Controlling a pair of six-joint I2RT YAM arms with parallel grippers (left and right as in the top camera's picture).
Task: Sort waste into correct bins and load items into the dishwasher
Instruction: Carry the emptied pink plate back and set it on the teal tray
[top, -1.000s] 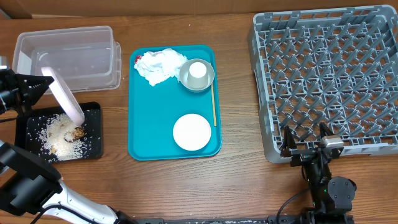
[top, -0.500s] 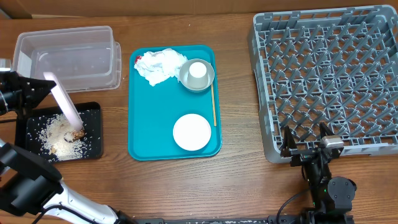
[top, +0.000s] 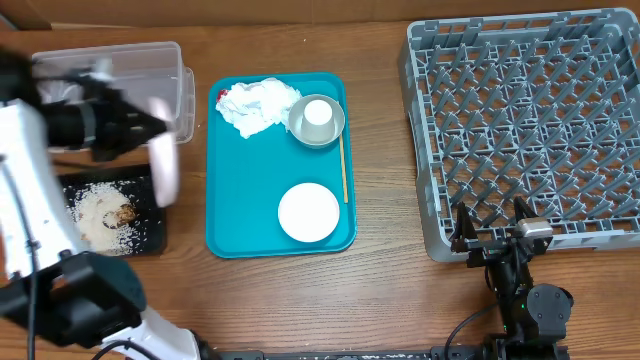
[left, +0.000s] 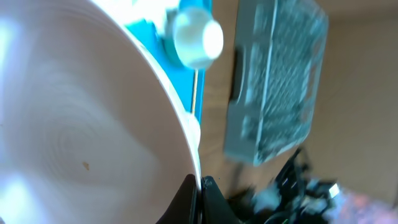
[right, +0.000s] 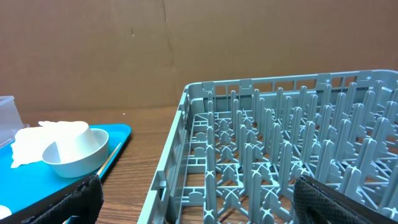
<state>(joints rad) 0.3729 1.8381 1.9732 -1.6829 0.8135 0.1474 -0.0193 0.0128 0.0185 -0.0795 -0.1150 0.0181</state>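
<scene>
The teal tray's bare middle (top: 252, 174) lies below and to the left gripper's right in the overhead view, so the left gripper will next carry the plate over, lower it and release it.
My left gripper (top: 148, 126) is shut on the rim of the large pale plate (top: 164, 170), which it holds on edge and blurred between the clear tub (top: 110, 85) and the black tray (top: 150, 235). In the left wrist view the plate (left: 81, 118) fills the left side, with the jaws pinched on its edge. Rice grains and brown bits (top: 100, 215) lie in the black tray. Crumpled napkins (top: 258, 105), a grey-rimmed bowl (top: 335, 125) holding a white cup (top: 317, 112), and a small white plate (top: 308, 212) sit on the teal tray (top: 240, 190). My right gripper (top: 490, 232) stands open at the dish rack's (top: 530, 130) front edge.
A thin wooden stick (top: 343, 165) lies along the teal tray's right edge. The right wrist view shows the rack's pegs (right: 280, 155) close ahead, with the bowl (right: 74, 158) and napkins (right: 28, 146) on the teal tray (right: 118, 134) to the left.
My left arm has swung up and to the right with the plate, away from above the black tray toward the tub's right end. The right arm has not moved.
</scene>
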